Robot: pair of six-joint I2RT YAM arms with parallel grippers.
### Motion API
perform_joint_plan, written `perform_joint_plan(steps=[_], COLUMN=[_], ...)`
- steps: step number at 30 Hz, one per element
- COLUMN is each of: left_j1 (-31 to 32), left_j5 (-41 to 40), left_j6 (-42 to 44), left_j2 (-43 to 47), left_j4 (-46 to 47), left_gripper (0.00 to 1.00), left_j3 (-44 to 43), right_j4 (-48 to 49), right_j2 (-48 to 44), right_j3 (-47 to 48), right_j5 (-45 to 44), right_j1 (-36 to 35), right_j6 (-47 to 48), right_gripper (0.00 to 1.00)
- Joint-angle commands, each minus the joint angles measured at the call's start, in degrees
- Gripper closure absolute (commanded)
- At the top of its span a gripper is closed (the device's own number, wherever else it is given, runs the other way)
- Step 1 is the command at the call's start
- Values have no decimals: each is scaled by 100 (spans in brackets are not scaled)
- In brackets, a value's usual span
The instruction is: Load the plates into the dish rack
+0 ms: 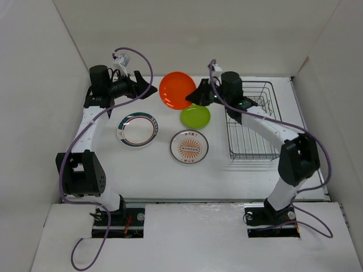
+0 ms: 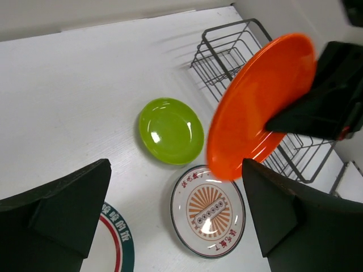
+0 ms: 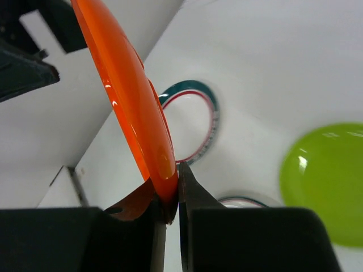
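My right gripper will move the orange plate (image 1: 177, 89) to the right in the top view and lower it into the empty far wire slots of the dish rack.
My right gripper (image 1: 199, 96) is shut on the rim of the orange plate (image 1: 177, 89) and holds it tilted above the table; the plate also shows in the left wrist view (image 2: 258, 102) and edge-on in the right wrist view (image 3: 127, 96). My left gripper (image 1: 144, 88) is open and empty, just left of the orange plate. The lime green plate (image 1: 195, 116), the sunburst plate (image 1: 189, 146) and the green-and-red rimmed plate (image 1: 136, 129) lie flat on the table. The black wire dish rack (image 1: 253, 122) stands at the right, with no plates in it.
White walls enclose the table on the left, back and right. The right arm's forearm reaches over the rack's left side. Cables hang from both arms.
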State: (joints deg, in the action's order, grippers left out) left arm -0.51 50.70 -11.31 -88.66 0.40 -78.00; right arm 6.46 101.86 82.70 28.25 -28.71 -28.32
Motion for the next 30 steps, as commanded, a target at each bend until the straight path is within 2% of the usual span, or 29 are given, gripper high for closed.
perform_joint_plan(steps=[1, 2, 3, 6, 7, 13, 20, 30], left_j1=[-10, -10, -10, -10, -10, -10, -10, -10], left_j5=[-393, -620, -744, -1088, -1140, -1641, -1949, -2002], left_j6=[59, 111, 164, 296, 296, 410, 516, 569], left_j2=[157, 156, 104, -19, -19, -204, -143, -143], left_j4=[189, 136, 135, -110, -111, -366, -524, -629], left_gripper=[0, 0, 0, 0, 0, 0, 0, 0], left_j3=[92, 92, 92, -101, -206, -418, -418, -532], right_j4=[-379, -713, -1508, -2550, -2953, -3712, -4074, -3916], right_j2=[-1192, -1334, -1449, -1713, -1783, -2136, -1828, -1406], right_j3=[-192, -192, -192, 97, 98, 98, 203, 142], right_j5=[-1134, -1503, -2342, -3855, -4123, -5941, -6604, -6438], right_j1=[479, 585, 734, 892, 980, 1043, 1043, 1043], right_j6=[115, 185, 290, 651, 704, 705, 643, 643], right_gripper=[100, 100, 100, 100, 100, 100, 100, 100])
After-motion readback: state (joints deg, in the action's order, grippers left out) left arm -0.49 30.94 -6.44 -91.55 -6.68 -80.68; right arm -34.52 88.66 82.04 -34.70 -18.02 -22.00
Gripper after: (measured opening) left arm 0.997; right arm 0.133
